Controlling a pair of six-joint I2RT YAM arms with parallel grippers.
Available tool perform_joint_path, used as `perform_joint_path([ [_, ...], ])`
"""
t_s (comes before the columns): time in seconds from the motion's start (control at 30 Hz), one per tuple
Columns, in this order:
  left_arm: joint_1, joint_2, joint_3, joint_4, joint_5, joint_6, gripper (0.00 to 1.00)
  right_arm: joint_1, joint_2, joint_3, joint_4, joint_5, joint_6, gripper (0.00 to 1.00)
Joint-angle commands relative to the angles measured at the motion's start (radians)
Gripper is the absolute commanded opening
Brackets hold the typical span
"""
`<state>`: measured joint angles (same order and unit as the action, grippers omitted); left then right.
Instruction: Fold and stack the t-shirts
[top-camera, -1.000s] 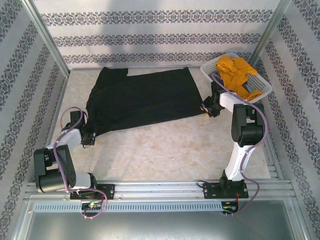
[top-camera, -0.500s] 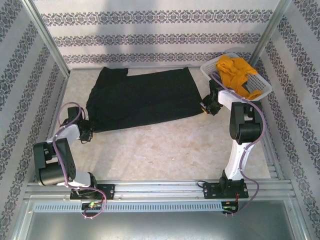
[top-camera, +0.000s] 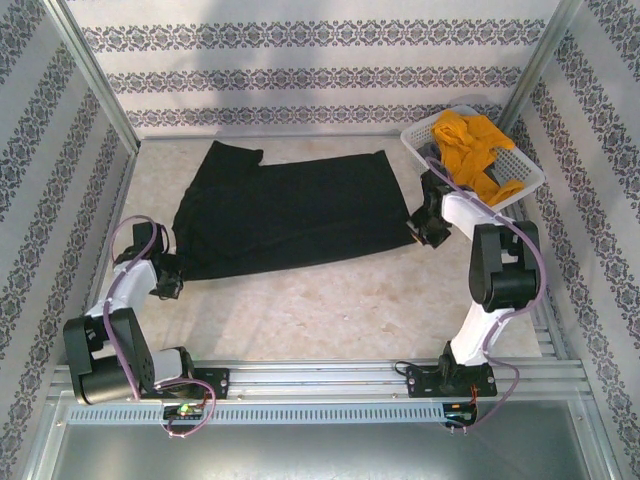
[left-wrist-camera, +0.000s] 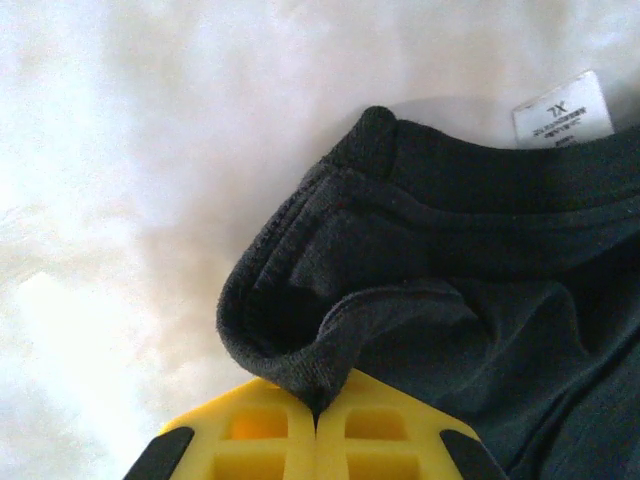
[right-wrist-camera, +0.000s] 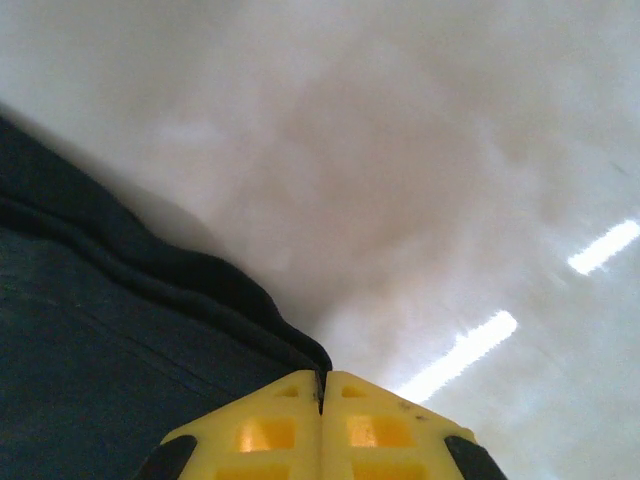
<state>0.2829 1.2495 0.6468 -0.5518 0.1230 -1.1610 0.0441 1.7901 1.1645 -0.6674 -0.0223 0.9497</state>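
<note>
Next, my right gripper drags the shirt's pinched corner back onto the open space toward the metal bar and lets go of it.
A black t-shirt (top-camera: 285, 208) lies spread flat across the middle of the table. My left gripper (top-camera: 172, 275) is shut on its near left corner, and the left wrist view shows a bunched fold of dark cloth (left-wrist-camera: 330, 350) pinched between the yellow fingers (left-wrist-camera: 270, 430), with a white size label (left-wrist-camera: 563, 108) further up. My right gripper (top-camera: 422, 228) is shut on the shirt's near right corner; the hem (right-wrist-camera: 250, 300) runs into its closed yellow fingers (right-wrist-camera: 375, 425). A mustard-yellow t-shirt (top-camera: 470, 145) lies crumpled in the basket.
The white lattice basket (top-camera: 522, 182) stands at the back right, close behind the right arm. Patterned walls enclose the table on three sides. Bare pale tabletop (top-camera: 330, 290) stretches between the shirt and the metal rail (top-camera: 320, 375) at the near edge.
Both grippers closed on the black shirt's near corners. They drew slightly toward the near edge and outward, dragging the whole shirt toward that edge.
</note>
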Motion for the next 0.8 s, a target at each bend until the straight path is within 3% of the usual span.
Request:
perform_joint_path([
  [0.0, 0.011, -0.044, -0.024, -0.101, -0.033, -0.015, 0.00, 0.008, -0.098, -0.101, -0.095, 0.087, 0.049, 0.00],
  [0.4, 0.007, -0.246, -0.131, -0.258, -0.090, -0.063, 0.01, 0.031, -0.393, -0.417, -0.164, 0.120, 0.117, 0.00],
  [0.53, 0.007, -0.247, -0.139, -0.251, -0.090, -0.056, 0.21, 0.028, -0.440, -0.465, -0.162, 0.120, 0.129, 0.00],
  [0.67, 0.001, -0.279, -0.090, -0.304, -0.120, -0.049, 0.43, 0.032, -0.518, -0.463, -0.129, 0.116, 0.100, 0.17],
  [0.77, -0.021, -0.315, -0.036, -0.312, -0.091, -0.030, 0.52, 0.060, -0.576, -0.427, -0.072, 0.097, 0.030, 0.26],
])
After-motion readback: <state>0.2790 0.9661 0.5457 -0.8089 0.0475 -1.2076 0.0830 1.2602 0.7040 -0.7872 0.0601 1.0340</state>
